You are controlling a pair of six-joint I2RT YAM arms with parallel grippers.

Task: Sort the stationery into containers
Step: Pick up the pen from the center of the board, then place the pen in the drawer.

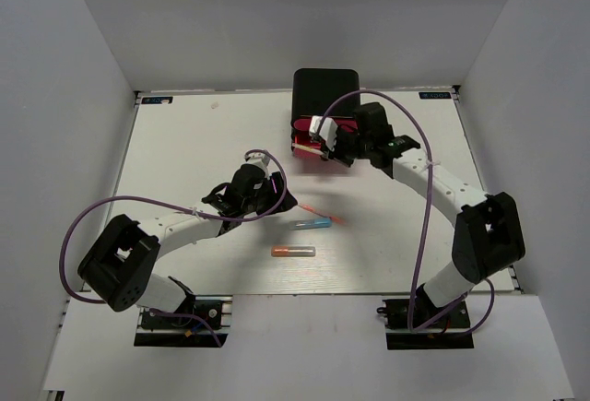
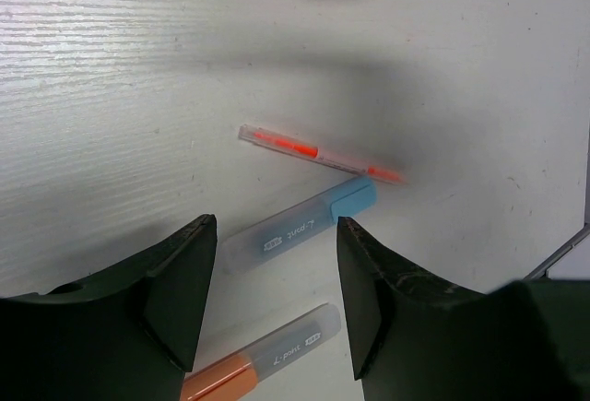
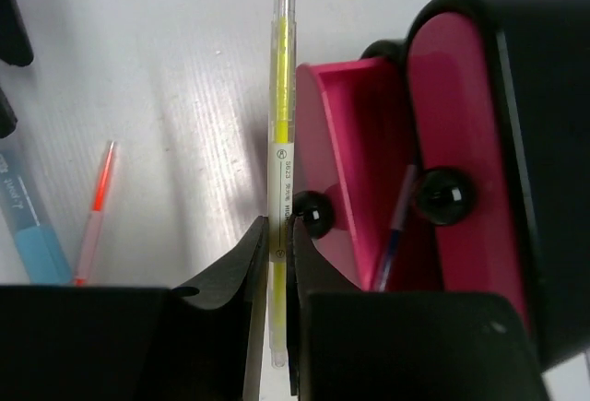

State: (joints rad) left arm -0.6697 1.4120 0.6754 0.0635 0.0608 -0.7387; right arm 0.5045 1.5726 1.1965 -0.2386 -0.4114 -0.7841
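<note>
Next, my left gripper turns and lowers onto the pink stick's end clear of the blue tube, since the stick lies crosswise to its open fingers.
My right gripper is shut on a thin yellow stick, held at the front of the open pink drawer of the black drawer box. A pale-blue stick lies in that drawer. My left gripper is open above the table, over the blue tube and the orange tube. A thin pink stick lies just beyond them. In the top view the blue tube, the orange tube and the pink stick lie mid-table, right of my left gripper.
The white table is walled by grey panels at back and sides. The drawer box stands at the back centre, with black round knobs on its pink fronts. Purple cables loop over both arms.
</note>
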